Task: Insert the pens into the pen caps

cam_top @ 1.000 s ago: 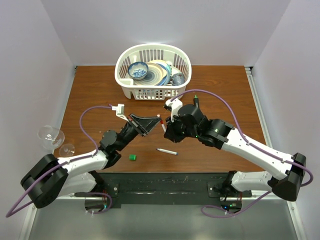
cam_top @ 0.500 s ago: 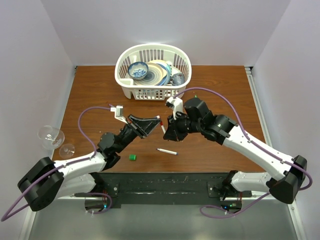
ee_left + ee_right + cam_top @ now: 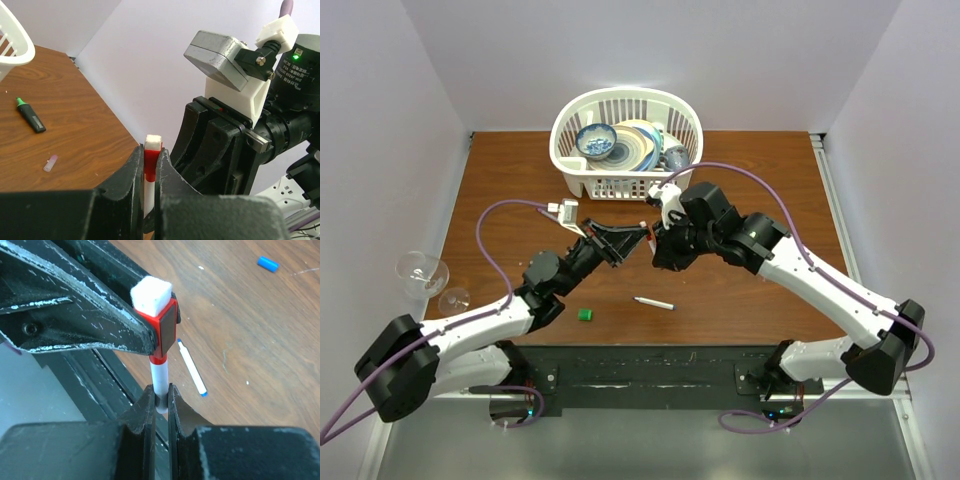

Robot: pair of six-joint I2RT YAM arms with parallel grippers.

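Next, my left gripper tips down, lowers onto the bare tabletop beyond the green cap (image 3: 585, 314) and releases, since the white pen's body sits in the red cap.
My left gripper (image 3: 151, 150) is shut on the red cap (image 3: 152, 156), which has a white square end. My right gripper (image 3: 160, 390) is shut on a white pen barrel (image 3: 161, 377) whose top sits in that red cap (image 3: 162, 330). In the top view both grippers, left (image 3: 632, 238) and right (image 3: 658, 248), meet above the table's middle. A second white pen (image 3: 653, 302) with a blue tip lies on the table and also shows in the right wrist view (image 3: 191, 367). The green cap (image 3: 585, 314), the blue cap (image 3: 268, 264) and the black marker (image 3: 30, 115) lie loose.
A white basket (image 3: 578, 170) with dishes stands at the back, just beyond the grippers. A clear stemmed glass stands on the table near its left edge. A small pale pink piece (image 3: 50, 163) lies near the black marker. The table's near edge runs well in front of the held pen.
Both grippers have moved a little toward the basket and closer together, with the pen and red cap held between them. The loose pen and green cap have not moved.
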